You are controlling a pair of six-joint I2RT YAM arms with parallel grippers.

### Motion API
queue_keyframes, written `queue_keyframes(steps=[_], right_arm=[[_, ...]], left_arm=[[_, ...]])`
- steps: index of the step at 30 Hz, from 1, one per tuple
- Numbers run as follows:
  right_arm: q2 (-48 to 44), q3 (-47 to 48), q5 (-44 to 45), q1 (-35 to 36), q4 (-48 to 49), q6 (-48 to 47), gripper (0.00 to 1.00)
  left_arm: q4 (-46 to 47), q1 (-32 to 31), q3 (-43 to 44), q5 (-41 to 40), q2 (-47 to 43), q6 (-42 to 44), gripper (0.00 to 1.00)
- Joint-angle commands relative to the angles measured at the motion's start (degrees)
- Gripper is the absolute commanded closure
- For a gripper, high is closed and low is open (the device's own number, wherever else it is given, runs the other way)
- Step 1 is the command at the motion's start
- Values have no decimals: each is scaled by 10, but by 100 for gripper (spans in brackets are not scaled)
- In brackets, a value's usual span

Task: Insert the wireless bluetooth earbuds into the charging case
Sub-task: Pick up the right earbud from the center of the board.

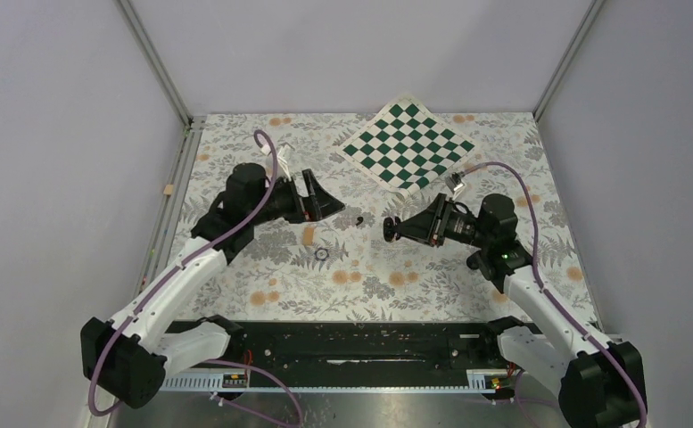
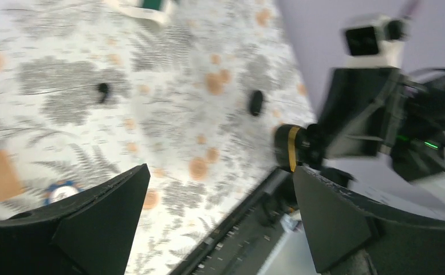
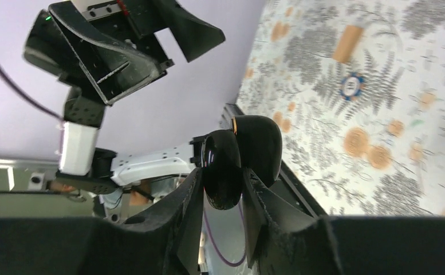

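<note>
The left gripper tips downward next and comes down onto the tiny black earbud, since the earbud lies below it and to its right in the top view.
One tiny black earbud [image 1: 360,218] lies on the floral cloth between the two grippers and also shows in the left wrist view as the earbud [image 2: 102,91]. A second small dark oval [image 2: 256,103] lies on the cloth nearer the right arm; I cannot tell whether it is the other bud. My left gripper [image 1: 327,194] hangs open and empty [image 2: 220,172], just left of the bud. My right gripper [image 3: 223,172] is shut on the charging case [image 3: 259,146], held above the table with its lid swung open. From above the charging case [image 1: 387,230] sits at the tip of the right gripper [image 1: 396,228].
A small dark ring with a pale centre [image 1: 322,254] and a tan strip [image 1: 308,234] lie on the cloth below the left gripper. A green-and-white chequered board [image 1: 407,147] lies at the back. The black rail [image 1: 360,343] runs along the near edge.
</note>
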Motion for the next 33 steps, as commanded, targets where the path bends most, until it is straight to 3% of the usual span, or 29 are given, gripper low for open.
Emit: queue_keyframes(steps=[1,7,9,12,15,23,29,33], right_arm=[[-25,19,-1,-36,-143,-90,100],[-49,4,6,-61,-169,-95,100],[-54,7,9,-62,-180,-100,100],[-62,14,13,-63,-199,-109,100],[-68,16,15,-63,-207,-111,100],[-68,15,15,-63,-209,-112,100],[-65,18,13,-63,-210,-114,100],[-64,19,14,-63,-209,-111,100]], left_arm=[[-96,-48,28,-238,41,86,1],[-120,-144,84,-405,207,94,2],[-138,-149,124,-433,271,90,16],[-202,-151,233,-439,372,110,51],[-229,-152,298,-434,438,127,62],[-281,-152,402,-422,552,126,64],[-284,-152,420,-406,582,116,60],[-297,-152,442,-401,608,111,67]])
